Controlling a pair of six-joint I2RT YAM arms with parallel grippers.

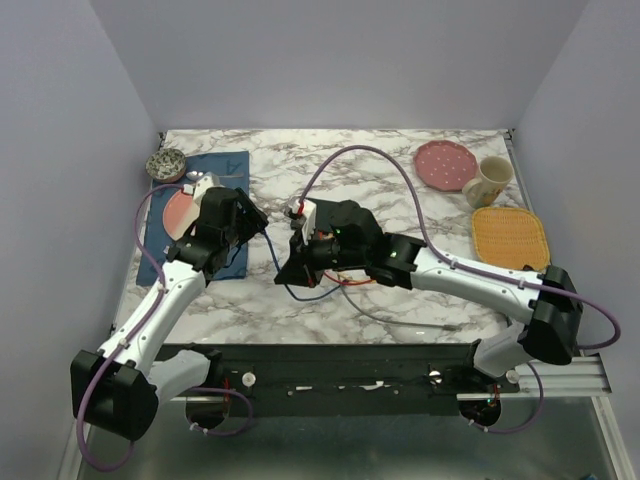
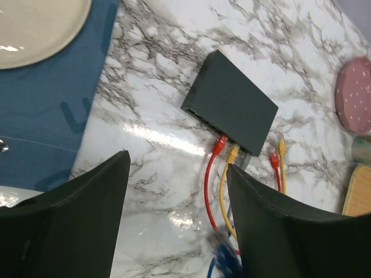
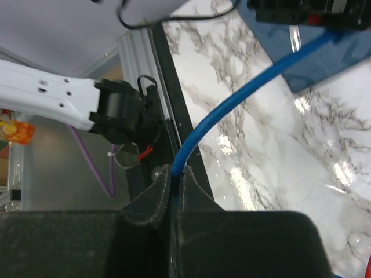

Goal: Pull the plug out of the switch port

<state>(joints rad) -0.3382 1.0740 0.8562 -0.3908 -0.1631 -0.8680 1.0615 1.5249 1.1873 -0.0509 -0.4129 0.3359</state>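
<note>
My right gripper swings outward and to the right in the top view next and releases the cable there, since the marble (image 1: 391,184) beside the pink plate lies bare.
The switch (image 2: 232,104) is a flat black box lying on the marble. A red plug (image 2: 220,143) and a yellow plug (image 2: 233,153) sit at its socket edge. Another red and yellow pair (image 2: 277,155) lies just past its corner, and I cannot tell if that pair is plugged in. My left gripper (image 2: 178,162) hovers open above the table with nothing between its fingers; a blurred blue cable (image 2: 227,260) runs below it. My right gripper (image 3: 175,171) is shut on the blue cable (image 3: 232,98). In the top view the right arm (image 1: 340,245) hides the switch.
A blue mat (image 1: 228,168) at the left carries a plate (image 1: 180,210), with a small bowl (image 1: 166,165) behind it. A pink plate (image 1: 445,165), a mug (image 1: 487,182) and an orange mat (image 1: 510,238) are at the back right. A grey cable (image 1: 400,320) trails toward the front rail.
</note>
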